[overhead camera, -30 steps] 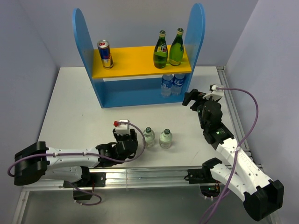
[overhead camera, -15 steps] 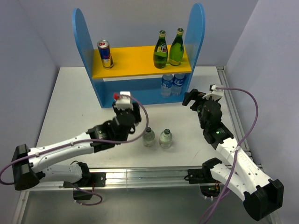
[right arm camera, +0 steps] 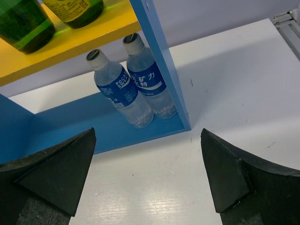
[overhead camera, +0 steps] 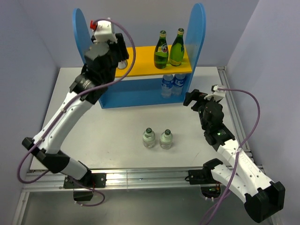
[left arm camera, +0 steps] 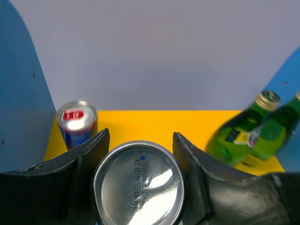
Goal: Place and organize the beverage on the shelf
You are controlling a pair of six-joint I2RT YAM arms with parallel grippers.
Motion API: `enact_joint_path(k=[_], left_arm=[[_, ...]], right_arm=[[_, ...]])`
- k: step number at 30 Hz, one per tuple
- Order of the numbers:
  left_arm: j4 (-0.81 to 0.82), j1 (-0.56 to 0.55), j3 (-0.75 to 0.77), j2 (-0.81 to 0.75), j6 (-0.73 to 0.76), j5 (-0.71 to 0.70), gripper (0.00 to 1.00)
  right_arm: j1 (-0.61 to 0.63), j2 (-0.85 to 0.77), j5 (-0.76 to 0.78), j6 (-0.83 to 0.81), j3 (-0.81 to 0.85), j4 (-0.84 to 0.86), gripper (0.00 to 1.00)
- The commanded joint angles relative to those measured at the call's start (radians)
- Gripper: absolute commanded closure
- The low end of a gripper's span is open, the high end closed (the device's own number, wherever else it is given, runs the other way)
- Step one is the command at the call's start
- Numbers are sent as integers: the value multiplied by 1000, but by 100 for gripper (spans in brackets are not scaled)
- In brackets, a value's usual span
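My left gripper needs to move outward, then down beside that can, to get the silver can onto the board [left arm camera: 154, 122], empty between the red-and-blue can and the green bottles.
My left gripper [overhead camera: 118, 55] is up at the left end of the shelf's [overhead camera: 199, 28] yellow-orange upper board [left arm camera: 154, 122], shut on a silver can [left arm camera: 137, 183] whose bare end faces the left wrist camera. A red-and-blue can [left arm camera: 76, 123] stands on the board just left of it. Two green bottles [overhead camera: 161, 49] [overhead camera: 176, 47] stand at the board's right end, and two water bottles [right arm camera: 119, 89] [right arm camera: 149, 79] sit on the blue base below. Two small clear bottles [overhead camera: 149, 138] [overhead camera: 166, 139] stand on the table. My right gripper [overhead camera: 192, 99] is open and holds nothing, near the shelf's right panel.
The white table [overhead camera: 93, 126] ends in a metal rail [overhead camera: 140, 176] at the front, and grey walls close in behind and on both sides. The shelf's tall blue left panel [overhead camera: 80, 33] rises right beside my left wrist.
My left arm has swung from low over the table's front up and back to the left end of the shelf's upper board. The right arm has not moved.
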Motion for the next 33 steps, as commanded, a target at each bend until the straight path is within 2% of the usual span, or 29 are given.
enact_joint_path(k=[1,3,11,18,20,21,22,24,25,28,33], left_arm=[[-61,75,172,83,34,145,100],[-83,112,235,135,20,188,100],[-111,189,316,258,-12,280,100],[-58,207,237,266,-18,280,100],[-44,215,215,266,-27,283,95],[-41,218,207,264,-31,288,91],[-36,218,201,264,-34,293,77],[-22,219,180,258,-32,294,64],[-18,219,174,255,-32,291,50],[5,219,145,244,-29,291,36],[15,219,131,238,-24,294,25]], right_arm=[[2,-26,11,12,-11,39,0],[2,-32,9,12,-11,37,0],[1,-37,11,15,-15,39,0],[1,-34,11,15,-20,43,0],[2,-34,13,16,-21,42,0],[1,-32,13,15,-20,42,0],[2,-32,13,16,-21,45,0],[1,-34,14,16,-21,45,0],[2,-31,14,16,-21,45,0],[1,-32,16,16,-20,43,0],[2,-32,19,16,-21,45,0]])
